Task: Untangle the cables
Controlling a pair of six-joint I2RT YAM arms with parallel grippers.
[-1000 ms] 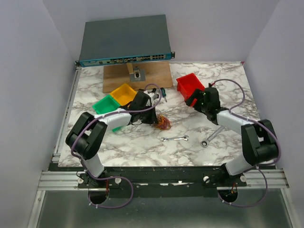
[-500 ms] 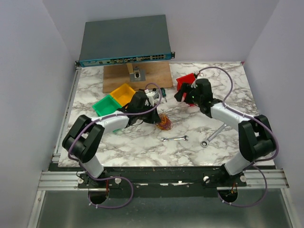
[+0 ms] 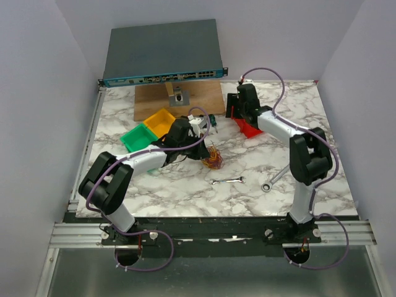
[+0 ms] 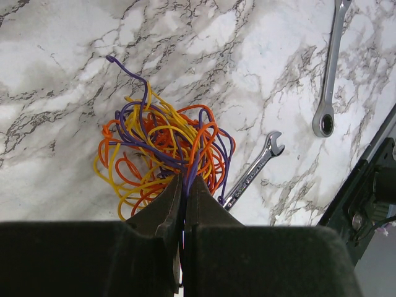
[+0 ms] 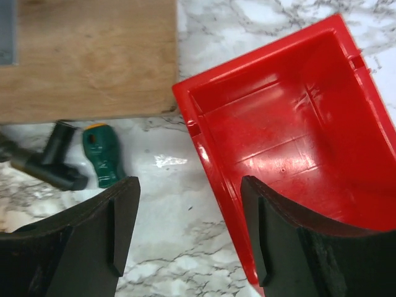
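Observation:
My left gripper pulls the purple cable toward the yellow bin [image 3: 159, 122] and releases it next, since that bin stands to the gripper's left in the top view.
The cables [image 4: 164, 145] are a tangled bunch of orange, yellow and purple wires lying on the marble table, at mid-table in the top view [image 3: 214, 159]. My left gripper [image 4: 184, 180] is shut on a purple strand at the near edge of the bunch, and stands just left of it in the top view [image 3: 204, 148]. My right gripper [image 5: 189, 213] is open at the back of the table [image 3: 234, 111]. It straddles the left wall of a red bin [image 5: 291, 124], one finger over marble and the other inside the bin. It holds nothing.
A small wrench [image 3: 228, 180] and a ratchet wrench [image 3: 275, 176] lie near the cables. A green-handled screwdriver [image 5: 102, 154] lies beside a wooden board [image 3: 179, 99]. Green [image 3: 137, 136] and yellow [image 3: 161, 122] bins stand at left, a network switch [image 3: 162, 52] at the back.
My right arm has swung back and left, from the red bin's right side to its left wall, with its jaws narrowing a little. The left gripper has barely moved.

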